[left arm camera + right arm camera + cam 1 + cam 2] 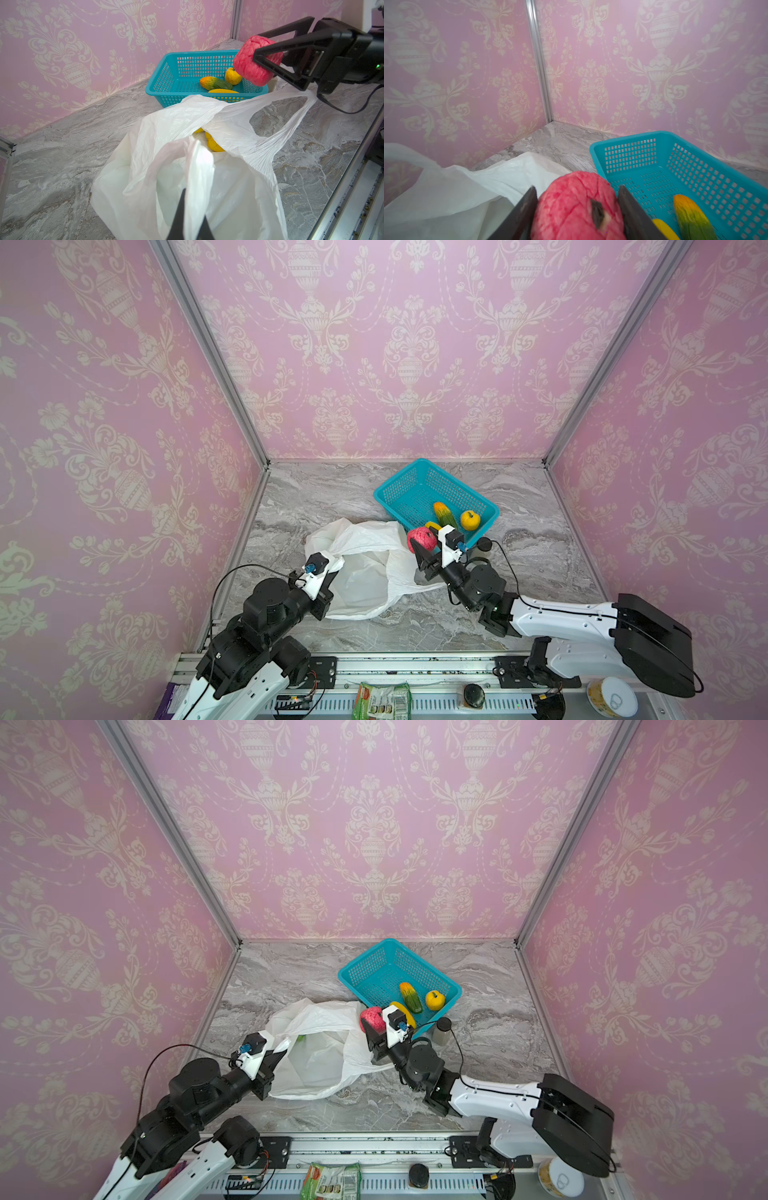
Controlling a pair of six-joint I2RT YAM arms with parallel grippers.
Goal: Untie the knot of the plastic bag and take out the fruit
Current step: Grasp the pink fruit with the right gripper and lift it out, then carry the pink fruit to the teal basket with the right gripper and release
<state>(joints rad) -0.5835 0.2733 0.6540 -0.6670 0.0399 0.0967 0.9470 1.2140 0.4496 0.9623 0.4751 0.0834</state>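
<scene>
The pink-red fruit (571,209) goes outward next in my right gripper, which tips downward and releases it on the basket's bottom (706,207) beside the mango, where the bottom is still bare.
The white plastic bag (361,572) lies open on the marble top. No knot shows; its two loop handles hang apart. My left gripper (192,220) is shut on one handle strap at the bag's left side. The other handle (299,116) trails under my right gripper (576,188), which is shut on a pink-red fruit (571,209) and holds it above the bag's far edge, beside the teal basket (399,485). An orange-green mango (444,514), a yellow apple (470,520) and a yellow banana shape (401,1009) lie in the basket. Yellow fruit (214,143) shows inside the bag.
A small dark-lidded jar (443,1029) stands right of the basket's near corner, close to my right arm. Pink walls close the back and sides. Along the front metal rail (415,666) lie a green packet (380,701) and a tin can (613,697).
</scene>
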